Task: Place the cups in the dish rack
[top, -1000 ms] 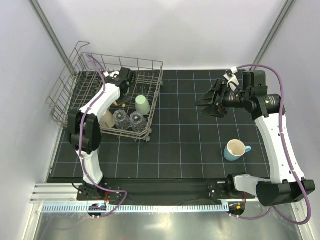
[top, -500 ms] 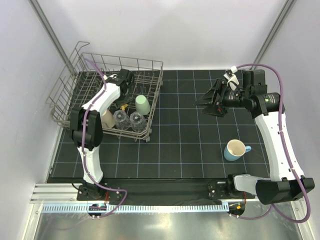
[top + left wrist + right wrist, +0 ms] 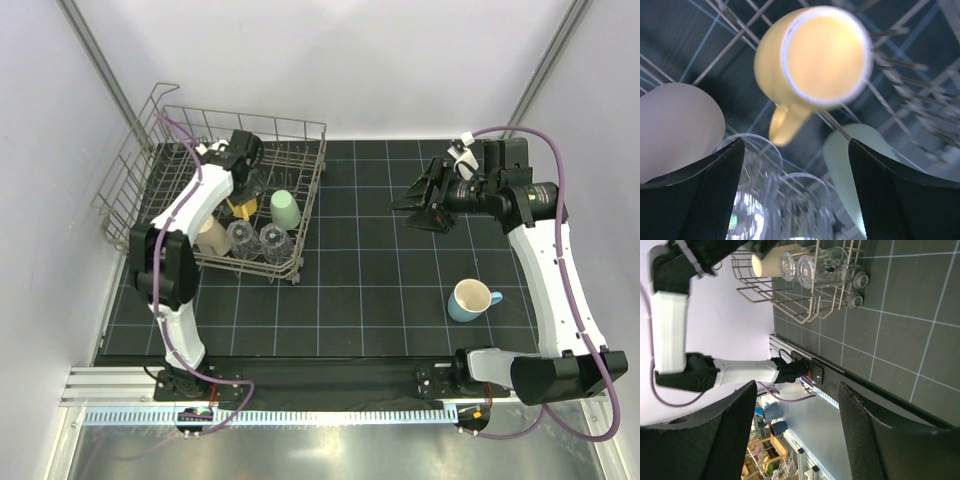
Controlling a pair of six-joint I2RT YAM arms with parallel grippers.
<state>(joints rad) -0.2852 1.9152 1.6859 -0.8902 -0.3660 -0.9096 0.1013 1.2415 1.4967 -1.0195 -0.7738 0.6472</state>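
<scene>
Next I need to swing my right gripper back and down, tipping its fingers downward, onto the light-blue mug's far rim (image 3: 464, 283), since the mug stands below and back of it.
My left gripper (image 3: 243, 183) hangs open inside the dish rack (image 3: 313, 195), just above a cream mug with a yellow handle (image 3: 815, 55) that rests bottom-up on the wires, free of both fingers (image 3: 700, 200). Around it in the rack stand a tan cup (image 3: 675, 125), two clear tumblers (image 3: 752, 160) and a mint-green cup (image 3: 855, 160). A light-blue mug (image 3: 472, 299) sits upright on the mat at the right. My right gripper (image 3: 408, 205) hovers open and holds nothing, up over the mat's far right.
The rack has tall wire walls and upright tines; its left end overhangs the black gridded mat (image 3: 360, 290). The right wrist view shows the rack's wheeled end (image 3: 855, 290) and the aluminium rail (image 3: 805, 370) at the near table edge.
My left gripper has opened and let go of the cream mug, then risen a little. The right arm has hardly moved.
</scene>
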